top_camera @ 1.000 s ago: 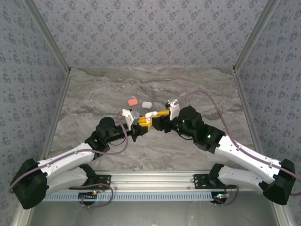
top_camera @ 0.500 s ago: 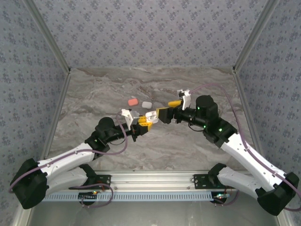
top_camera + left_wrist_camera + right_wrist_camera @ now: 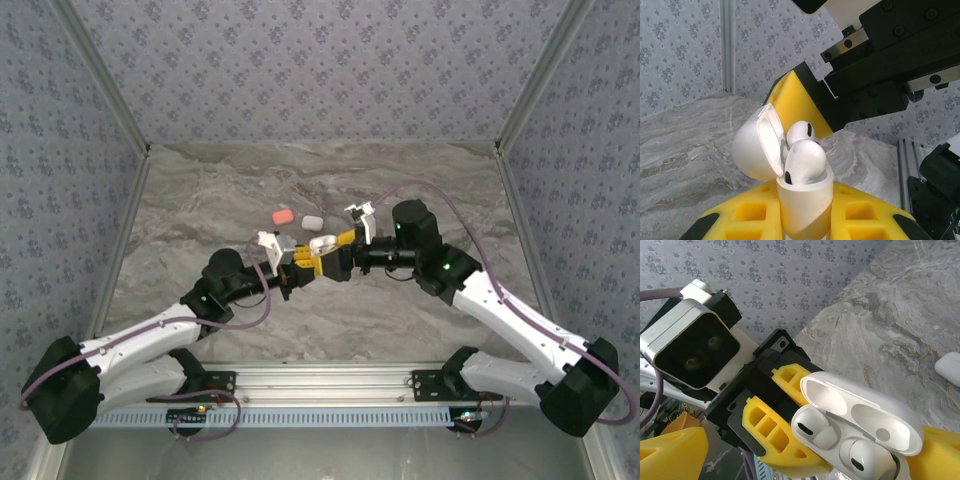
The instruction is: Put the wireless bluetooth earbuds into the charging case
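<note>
The charging case [image 3: 320, 243] in my left gripper has both earbuds in their wells, so next I need to shut its lid, and only then lower it onto the marble near the loose white case and let go of it.
A white charging case [image 3: 805, 200] stands upright between yellow pads [image 3: 747, 215], with my left gripper [image 3: 805, 217] shut on its body. Its lid [image 3: 752, 150] is hinged open to the left. Two white wireless bluetooth earbuds [image 3: 805, 162] sit in their wells, heads showing. From the right wrist the same case [image 3: 880, 427] fills the lower middle, with one earbud [image 3: 815, 427] beside the other [image 3: 865, 460]. My right gripper [image 3: 337, 255] is open, its yellow fingers [image 3: 670, 455] spread on either side of the case. In the top view the case [image 3: 320, 243] hangs above mid-table, between the left gripper [image 3: 300, 266] and the right one.
A coral rounded case [image 3: 283, 215] and a white one [image 3: 312, 221] lie on the marble table [image 3: 220, 190] just behind the grippers. Patterned walls close in the back and both sides. The two arms meet head-on at mid-table.
The right gripper opened wide, drew back to the right, then came left again up to the case. The left gripper kept hold of the case without moving.
</note>
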Action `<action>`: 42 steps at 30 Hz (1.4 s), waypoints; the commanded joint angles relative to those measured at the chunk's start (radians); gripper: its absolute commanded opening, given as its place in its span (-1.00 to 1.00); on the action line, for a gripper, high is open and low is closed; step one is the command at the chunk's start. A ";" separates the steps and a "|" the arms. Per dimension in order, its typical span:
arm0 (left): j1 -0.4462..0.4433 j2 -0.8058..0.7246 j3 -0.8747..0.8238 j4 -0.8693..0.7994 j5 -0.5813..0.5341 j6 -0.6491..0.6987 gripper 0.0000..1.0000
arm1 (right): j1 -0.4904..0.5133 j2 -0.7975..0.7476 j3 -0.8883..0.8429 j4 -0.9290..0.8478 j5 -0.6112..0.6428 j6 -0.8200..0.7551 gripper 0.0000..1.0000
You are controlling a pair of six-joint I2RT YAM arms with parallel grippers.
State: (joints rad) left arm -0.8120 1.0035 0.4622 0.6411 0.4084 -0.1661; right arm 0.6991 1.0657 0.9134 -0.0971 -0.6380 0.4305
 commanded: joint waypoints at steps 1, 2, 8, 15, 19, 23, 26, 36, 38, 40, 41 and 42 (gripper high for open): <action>-0.005 0.000 0.033 0.028 0.012 0.000 -1.00 | 0.009 -0.057 0.020 0.043 -0.031 -0.045 0.99; -0.006 0.000 0.033 0.027 0.010 0.002 -1.00 | 0.011 -0.071 0.010 0.047 -0.027 -0.052 0.99; -0.005 0.003 0.029 0.022 -0.002 0.003 -1.00 | 0.014 -0.118 -0.039 0.023 0.021 -0.065 0.99; -0.005 0.003 0.033 0.008 -0.012 0.000 -1.00 | 0.012 -0.129 -0.012 -0.108 0.134 -0.123 1.00; -0.005 0.006 0.041 -0.047 -0.063 -0.009 -1.00 | 0.001 -0.169 -0.001 -0.196 0.324 -0.140 1.00; 0.011 0.047 0.056 -0.148 -0.161 -0.022 -1.00 | -0.077 -0.222 -0.039 -0.235 0.428 -0.072 1.00; 0.095 0.129 0.051 -0.138 -0.132 -0.119 -1.00 | -0.139 -0.258 -0.092 -0.243 0.459 -0.022 1.00; 0.170 0.503 0.208 -0.212 -0.166 -0.270 -1.00 | -0.198 -0.247 -0.191 -0.280 0.469 0.005 1.00; 0.172 0.565 0.246 -0.216 -0.173 -0.297 -1.00 | -0.200 -0.235 -0.202 -0.276 0.464 0.005 1.00; 0.175 0.616 0.286 -0.236 -0.178 -0.313 -1.00 | -0.201 -0.222 -0.215 -0.270 0.457 0.008 1.00; 0.178 0.644 0.307 -0.251 -0.177 -0.323 -1.00 | -0.201 -0.217 -0.221 -0.266 0.453 0.009 1.00; 0.180 0.665 0.322 -0.259 -0.173 -0.332 -0.99 | -0.201 -0.213 -0.226 -0.264 0.452 0.010 1.00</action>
State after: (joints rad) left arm -0.6395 1.6306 0.7227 0.4034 0.2409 -0.4442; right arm 0.5049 0.8448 0.7055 -0.3653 -0.1864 0.4229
